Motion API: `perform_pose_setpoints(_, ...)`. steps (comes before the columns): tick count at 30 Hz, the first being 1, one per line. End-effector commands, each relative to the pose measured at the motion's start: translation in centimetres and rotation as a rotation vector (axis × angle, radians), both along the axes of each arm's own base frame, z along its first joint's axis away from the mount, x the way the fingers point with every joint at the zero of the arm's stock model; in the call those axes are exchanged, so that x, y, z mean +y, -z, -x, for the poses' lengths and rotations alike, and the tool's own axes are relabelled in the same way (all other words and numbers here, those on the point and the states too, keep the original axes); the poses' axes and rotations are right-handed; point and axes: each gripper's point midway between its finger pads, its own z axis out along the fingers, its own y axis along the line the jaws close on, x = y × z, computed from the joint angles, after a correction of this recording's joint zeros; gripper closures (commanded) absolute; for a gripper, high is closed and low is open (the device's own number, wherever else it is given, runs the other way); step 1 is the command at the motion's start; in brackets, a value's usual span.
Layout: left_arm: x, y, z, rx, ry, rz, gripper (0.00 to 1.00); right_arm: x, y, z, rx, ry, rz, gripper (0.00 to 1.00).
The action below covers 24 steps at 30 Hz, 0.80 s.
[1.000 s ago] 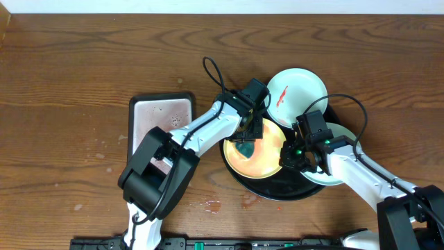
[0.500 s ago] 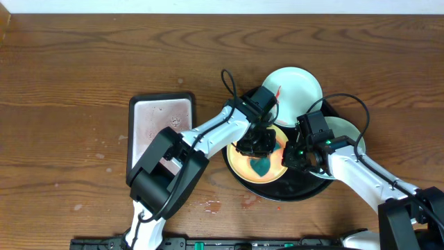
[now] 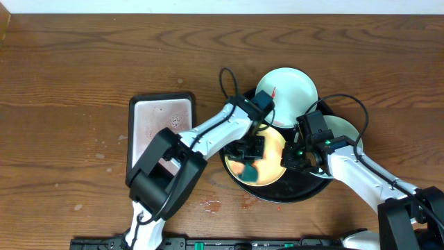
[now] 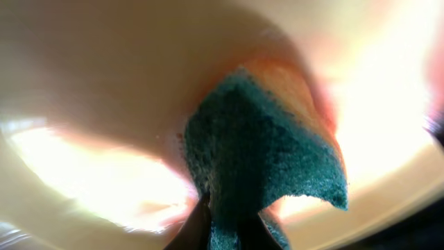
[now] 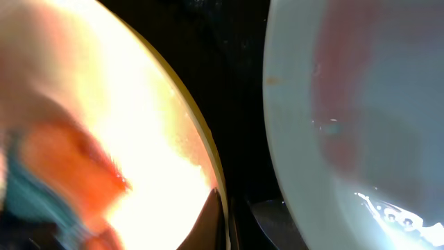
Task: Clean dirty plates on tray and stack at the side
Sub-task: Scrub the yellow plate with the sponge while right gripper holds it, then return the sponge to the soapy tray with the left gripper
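Note:
Next, my left gripper lifts the sponge off the yellow plate, then drops it from above onto the small rectangular tray (image 3: 160, 126), since that tray's whitish inside lies open.
The pale yellow plate (image 3: 272, 154) lies in the black round tray (image 3: 277, 196). My left gripper (image 3: 247, 161) is shut on a teal sponge (image 3: 248, 171) and presses it on the plate's lower left part; the sponge (image 4: 263, 153) fills the left wrist view against the yellow plate (image 4: 104, 83). My right gripper (image 3: 291, 157) is shut on the yellow plate's right rim (image 5: 208, 167), one finger on each side. A mint plate (image 3: 286, 87) with a red smear rests on the tray's far rim. Another mint plate (image 3: 345, 130) lies right of it, also in the right wrist view (image 5: 361, 104).
A small rectangular black-rimmed tray (image 3: 161, 118) with a whitish inside lies left of the round tray. Red drops (image 3: 248, 201) mark the wood tabletop in front of the round tray. The black tray floor (image 5: 239, 83) shows between the two plates.
My left gripper has wiped the sponge from the yellow plate's upper left, across the middle, to its lower left. The far mint plate has shifted slightly left. The right gripper has stayed put.

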Motion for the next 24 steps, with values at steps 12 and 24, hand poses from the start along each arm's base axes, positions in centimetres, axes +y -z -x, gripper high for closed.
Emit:
perform_pose_setpoints(12,8.8,-4.9,-9.4,-0.452,-0.239,-0.306,0.93,-1.1,0.9,0.5,0.014,-0.002,0.058,0.99)
perform_pose_setpoints(24,16.5,-16.1,-7.8,-0.559,-0.428,-0.217,0.92,-1.4,0.8,-0.3,-0.032,-0.026,0.089,0.94)
